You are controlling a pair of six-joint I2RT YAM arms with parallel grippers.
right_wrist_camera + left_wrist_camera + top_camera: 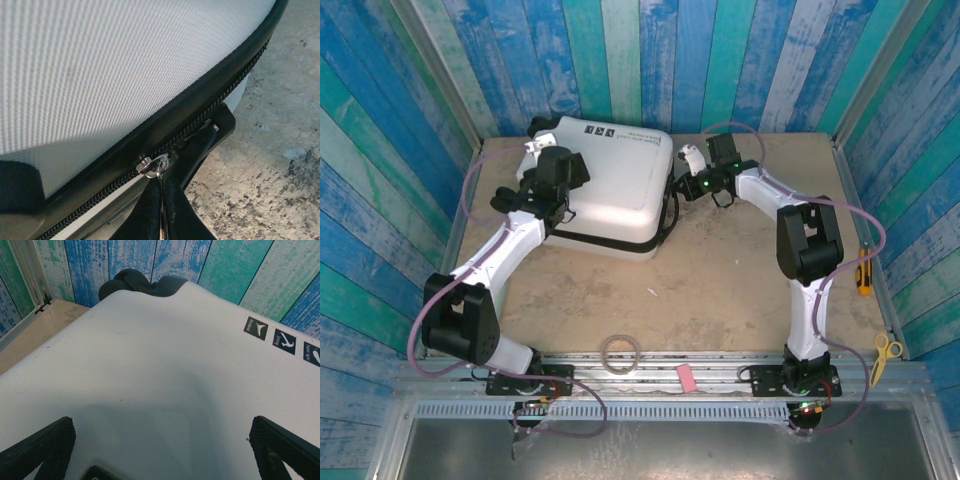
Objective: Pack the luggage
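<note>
The metal zipper pull goes outward next in my right gripper toward the black handle's far end (224, 121), which lies outward along the zipper band (200, 110). Then that gripper releases it.
The white hard-shell luggage (610, 185) lies shut at the back of the table, its black label marks (284, 341) facing up. My left gripper (545, 160) hovers just over the lid's left part, open, its black fingers (47, 445) spread wide above the white shell (165, 365) with nothing between them. A black wheel (137, 282) shows at the shell's far corner. My right gripper (162, 200) is at the luggage's right side, shut on the metal zipper pull (159, 172) that hangs from the slider (149, 164) on the black zipper band (200, 110).
A tape roll (620, 350) and a small pink piece (686, 377) lie near the front rail. Yellow scissors (885, 355) and a yellow-handled tool (863, 272) lie at the right edge. Painted plank walls close in the back and sides.
</note>
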